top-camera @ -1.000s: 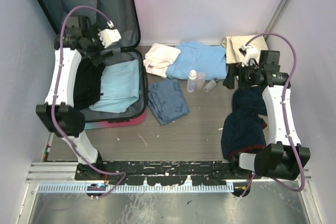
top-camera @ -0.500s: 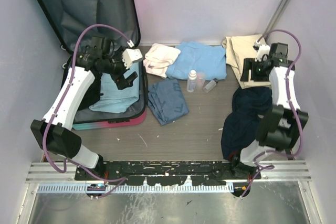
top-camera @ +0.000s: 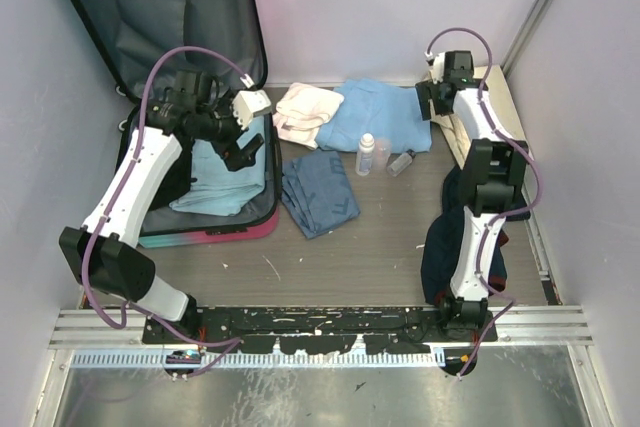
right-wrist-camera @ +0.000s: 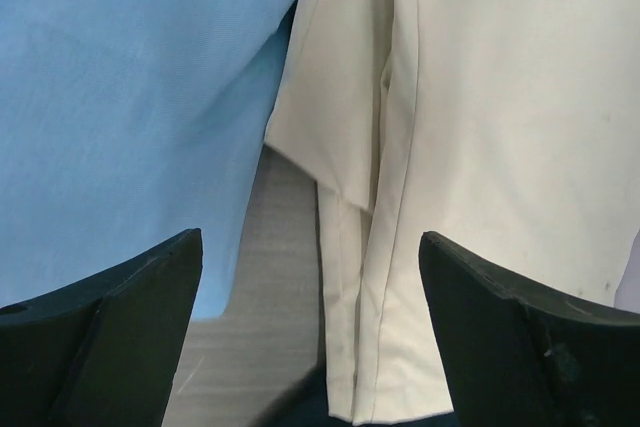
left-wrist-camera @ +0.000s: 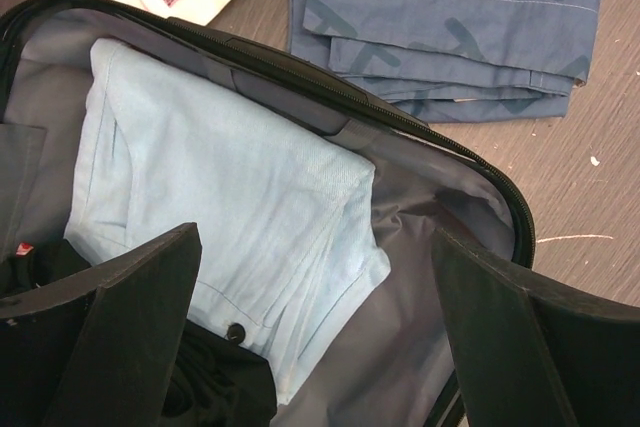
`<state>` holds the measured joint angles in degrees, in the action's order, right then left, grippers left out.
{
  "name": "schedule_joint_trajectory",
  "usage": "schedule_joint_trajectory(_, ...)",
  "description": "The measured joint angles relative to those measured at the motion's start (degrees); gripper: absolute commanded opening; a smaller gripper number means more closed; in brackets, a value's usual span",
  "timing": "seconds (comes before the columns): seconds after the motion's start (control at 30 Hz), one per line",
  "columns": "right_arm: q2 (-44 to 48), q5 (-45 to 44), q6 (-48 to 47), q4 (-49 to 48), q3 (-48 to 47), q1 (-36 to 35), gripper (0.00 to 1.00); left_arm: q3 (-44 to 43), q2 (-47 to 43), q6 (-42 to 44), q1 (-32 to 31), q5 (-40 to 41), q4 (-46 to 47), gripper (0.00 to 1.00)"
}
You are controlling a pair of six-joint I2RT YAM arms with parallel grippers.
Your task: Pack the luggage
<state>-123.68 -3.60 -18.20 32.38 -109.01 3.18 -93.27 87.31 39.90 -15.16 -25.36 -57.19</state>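
The folded edge of the beige cloth lies a bare gap away from the blue cloth, so my right gripper will next move down onto it, fingers open.
The luggage (top-camera: 222, 231) lies open at the left with its lid (top-camera: 150, 7) standing up. A light blue garment (top-camera: 222, 177) and a black garment (top-camera: 165, 169) lie in it. My left gripper (top-camera: 248, 152) is open and empty above the luggage's right side. In the left wrist view it (left-wrist-camera: 315, 247) hangs over the light blue garment (left-wrist-camera: 230, 177) and the grey lining (left-wrist-camera: 430, 247). My right gripper (top-camera: 425, 107) is open and empty at the back right. In the right wrist view it (right-wrist-camera: 310, 247) hovers over the edge of a beige cloth (right-wrist-camera: 500, 127), beside a blue cloth (right-wrist-camera: 130, 97).
A white towel (top-camera: 305, 112), the blue cloth (top-camera: 375, 117) and the beige cloth (top-camera: 497, 97) lie at the back. A folded dark blue cloth (top-camera: 320, 192) lies by the luggage. Three small bottles (top-camera: 367, 155) are mid-table. A dark navy cloth heap (top-camera: 462, 237) lies under the right arm.
My right arm has moved down and a little further back, above the beige cloth's edge. My left gripper moved from the luggage's back to its right side, then held still.
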Motion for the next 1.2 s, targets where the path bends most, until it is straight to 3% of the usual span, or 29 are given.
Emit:
schedule_joint_trajectory(0.17, -7.78, -5.29, -1.7, -0.87, -7.56, -0.26, 0.93, 0.0, 0.68, 0.04, 0.0, 0.33, 0.26, 0.98)
schedule_joint_trajectory(0.43, -10.75, -10.05, -4.33, -2.27, -8.31, 1.22, 1.0, 0.0, 2.99, 0.39, -0.17, 0.76, 1.14, 0.98)
schedule_joint_trajectory(0.97, -16.7, -2.99, -7.26, -3.82, -11.26, 2.29, 0.99, -0.31, 5.68, 2.01, -0.7, 2.45, 1.18, 0.98)
schedule_joint_trajectory(1.03, -19.19, -3.32, -7.5, -4.13, -15.17, 2.29, 0.91, -0.94, 6.16, 2.01, -0.87, 2.67, 1.14, 0.98)
schedule_joint_trajectory(1.1, -20.24, -3.37, -7.69, -4.2, -16.65, 2.32, 0.72, -1.73, 6.75, 2.01, -0.98, 2.82, 1.14, 0.98)
schedule_joint_trajectory(1.2, -21.03, -3.04, -7.43, -4.63, -17.2, 2.54, 0.54, -2.62, 7.37, 1.99, -1.07, 3.13, 1.16, 0.99)
